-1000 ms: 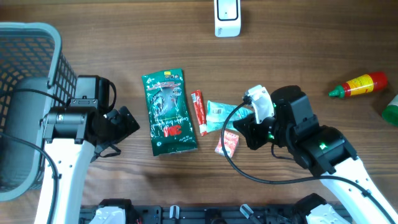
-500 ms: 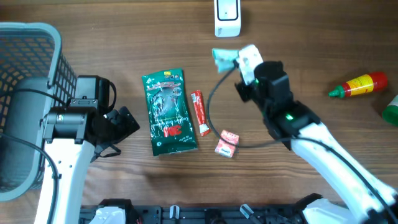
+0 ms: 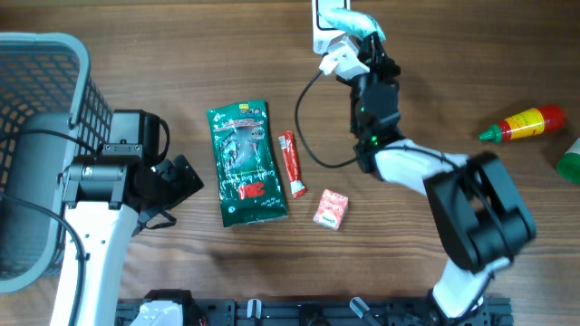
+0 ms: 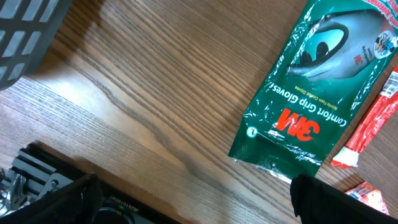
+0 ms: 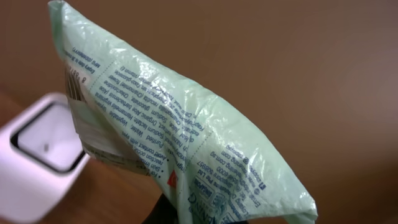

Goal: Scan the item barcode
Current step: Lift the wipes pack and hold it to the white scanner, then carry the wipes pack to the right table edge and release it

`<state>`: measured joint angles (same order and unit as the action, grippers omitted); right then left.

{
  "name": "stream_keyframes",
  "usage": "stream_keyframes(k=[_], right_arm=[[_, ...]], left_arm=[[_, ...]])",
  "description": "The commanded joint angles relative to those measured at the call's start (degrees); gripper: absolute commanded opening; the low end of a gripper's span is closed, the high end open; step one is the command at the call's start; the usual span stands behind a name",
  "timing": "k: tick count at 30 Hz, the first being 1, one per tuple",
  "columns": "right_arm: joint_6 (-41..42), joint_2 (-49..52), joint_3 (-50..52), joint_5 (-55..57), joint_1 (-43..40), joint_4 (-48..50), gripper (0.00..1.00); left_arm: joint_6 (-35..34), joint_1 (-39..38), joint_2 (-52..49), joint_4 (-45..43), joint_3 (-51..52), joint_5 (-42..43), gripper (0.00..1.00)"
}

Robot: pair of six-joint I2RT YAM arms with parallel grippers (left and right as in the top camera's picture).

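The barcode end of the packet in my right gripper needs to pass over the window of the scanner first, so that the packet can then get onto the wood beside the sauce bottle.
My right gripper is shut on a pale green plastic packet and holds it up over the white barcode scanner at the table's back edge. In the right wrist view the packet, with blue print and a label, fills the frame and hides the fingers. The scanner shows low on the left, its dark window facing up. My left gripper stands open over bare wood at the left, holding nothing. Its dark fingertips sit at the bottom corners of the left wrist view.
A green 3M gloves pack, a red stick sachet and a small red packet lie mid-table. A grey basket stands at the left. A red sauce bottle and a green thing lie at the right edge.
The right arm has lifted the pale green packet off the table's middle and carried it back to the scanner. The left arm has not moved.
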<state>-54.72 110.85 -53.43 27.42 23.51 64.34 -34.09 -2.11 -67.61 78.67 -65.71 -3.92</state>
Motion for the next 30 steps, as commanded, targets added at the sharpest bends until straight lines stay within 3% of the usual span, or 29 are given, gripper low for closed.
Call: stream_keyframes(k=[1,10,16,21,23,26,30], right_arm=[[-6.84,8.31,-6.84,-5.60,-4.20,0.79,0.05],[-7.23,21.07,-25.27,-9.60,-5.33,-9.55,0.05],[-13.11,22.12,-26.27,-10.54,-5.31,-10.49,0.04],[-29.94,22.08,-26.27,0.63,-5.88,-0.92,0.05],[-32.79,21.90,-26.25,5.99,-7.30,3.13,0.05],[-29.73,21.68,-26.25,17.81,-10.80,3.43,0.04],[-13.40,21.68,-26.23,31.19,-17.62,-2.95,0.04]], left_arm=[[0.87,0.37,0.00,0.02,0.15,0.26,1.00],[0.87,0.37,0.00,0.02,0.15,0.26,1.00],[0.87,0.37,0.00,0.02,0.15,0.26,1.00],[0.87,0.37,0.00,0.02,0.15,0.26,1.00],[0.87,0.37,0.00,0.02,0.15,0.26,1.00],[0.87,0.37,0.00,0.02,0.15,0.26,1.00],[0.87,0.37,0.00,0.02,0.15,0.26,1.00]])
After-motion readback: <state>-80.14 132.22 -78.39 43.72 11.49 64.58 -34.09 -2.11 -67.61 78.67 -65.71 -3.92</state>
